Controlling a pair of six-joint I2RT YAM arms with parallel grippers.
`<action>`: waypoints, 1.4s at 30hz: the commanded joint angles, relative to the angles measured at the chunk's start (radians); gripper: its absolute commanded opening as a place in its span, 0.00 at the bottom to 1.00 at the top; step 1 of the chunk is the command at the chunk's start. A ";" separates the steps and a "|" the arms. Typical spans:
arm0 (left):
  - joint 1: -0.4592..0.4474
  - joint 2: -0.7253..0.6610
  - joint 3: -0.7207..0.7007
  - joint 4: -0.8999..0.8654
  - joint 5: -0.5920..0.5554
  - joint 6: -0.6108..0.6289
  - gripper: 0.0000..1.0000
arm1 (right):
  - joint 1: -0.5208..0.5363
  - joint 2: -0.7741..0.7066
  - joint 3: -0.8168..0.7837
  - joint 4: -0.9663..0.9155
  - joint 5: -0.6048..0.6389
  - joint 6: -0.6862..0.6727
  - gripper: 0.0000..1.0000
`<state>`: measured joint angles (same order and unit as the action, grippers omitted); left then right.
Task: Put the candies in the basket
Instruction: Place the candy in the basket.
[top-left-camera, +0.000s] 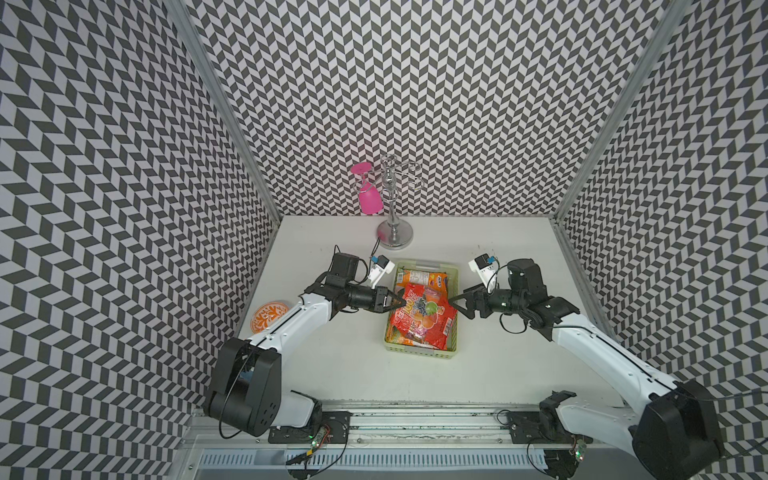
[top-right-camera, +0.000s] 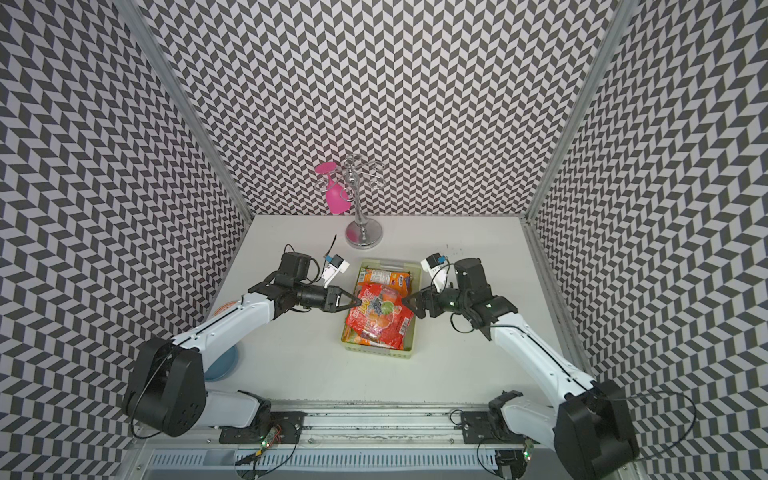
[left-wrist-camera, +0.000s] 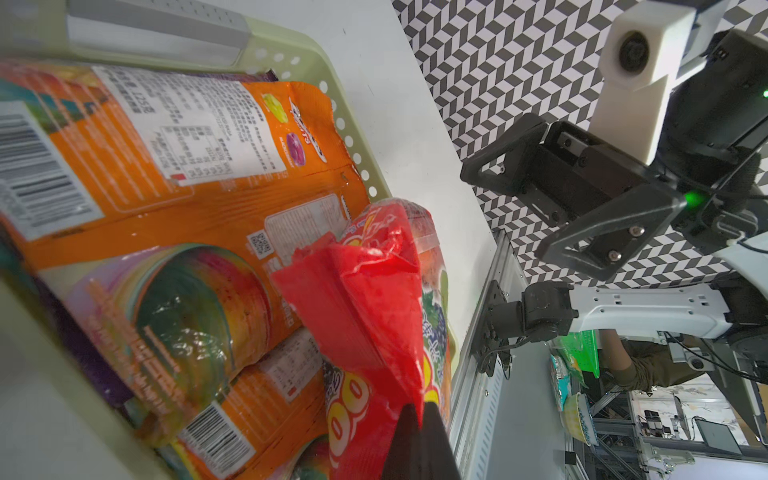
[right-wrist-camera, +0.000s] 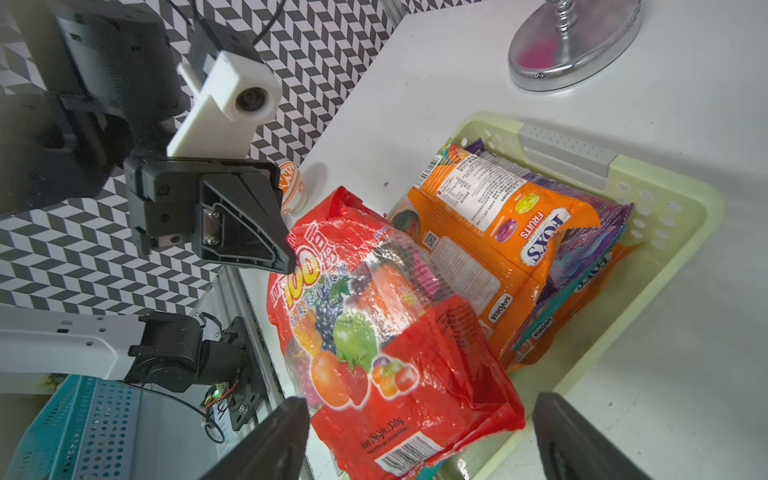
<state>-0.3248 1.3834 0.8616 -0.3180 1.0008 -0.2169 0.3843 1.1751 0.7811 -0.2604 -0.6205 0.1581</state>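
Note:
The bag's middle is already inside the basket. My left gripper should next lower the bag's lifted edge onto the orange packets along the basket's side (top-left-camera: 392, 326) (left-wrist-camera: 244, 412) below it and let go of the edge.
The pale green basket (top-left-camera: 420, 354) (top-right-camera: 377, 354) (left-wrist-camera: 353, 137) (right-wrist-camera: 665, 232) holds several candies: orange packets (top-left-camera: 419, 276) (left-wrist-camera: 187, 166) (right-wrist-camera: 498, 232), with purple and teal ones showing beneath. The big red fruit-printed bag (top-left-camera: 419, 318) (top-right-camera: 380, 320) (left-wrist-camera: 365, 299) (right-wrist-camera: 374, 340) lies tilted on top of them. My left gripper (top-left-camera: 400, 304) (top-right-camera: 356, 304) (left-wrist-camera: 422, 409) (right-wrist-camera: 286, 257) is shut on the bag's left edge, which is lifted. At the bag's right end, my right gripper (top-left-camera: 451, 305) (top-right-camera: 405, 302) (right-wrist-camera: 419, 419) is open, a finger on each side of that end.
A chrome glass rack (top-left-camera: 395, 235) with a hanging pink glass (top-left-camera: 370, 199) stands behind the basket. A small orange-patterned plate (top-left-camera: 270, 316) lies by the left wall, and a blue plate (top-right-camera: 224, 365) peeks out under the left arm. Patterned walls close three sides.

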 joint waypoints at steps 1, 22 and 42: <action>0.007 -0.039 -0.052 0.012 -0.016 0.025 0.00 | 0.016 0.025 0.024 0.035 0.030 -0.006 0.88; 0.026 -0.045 -0.130 0.034 -0.133 -0.048 0.22 | 0.175 0.364 0.214 0.004 0.065 0.023 0.54; 0.030 -0.027 -0.093 -0.018 -0.100 -0.026 0.39 | 0.179 0.498 0.409 -0.160 0.059 -0.121 0.19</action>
<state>-0.2665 1.3392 0.7841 -0.3336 0.8837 -0.2520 0.5537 1.6615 1.1664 -0.4278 -0.5529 0.0582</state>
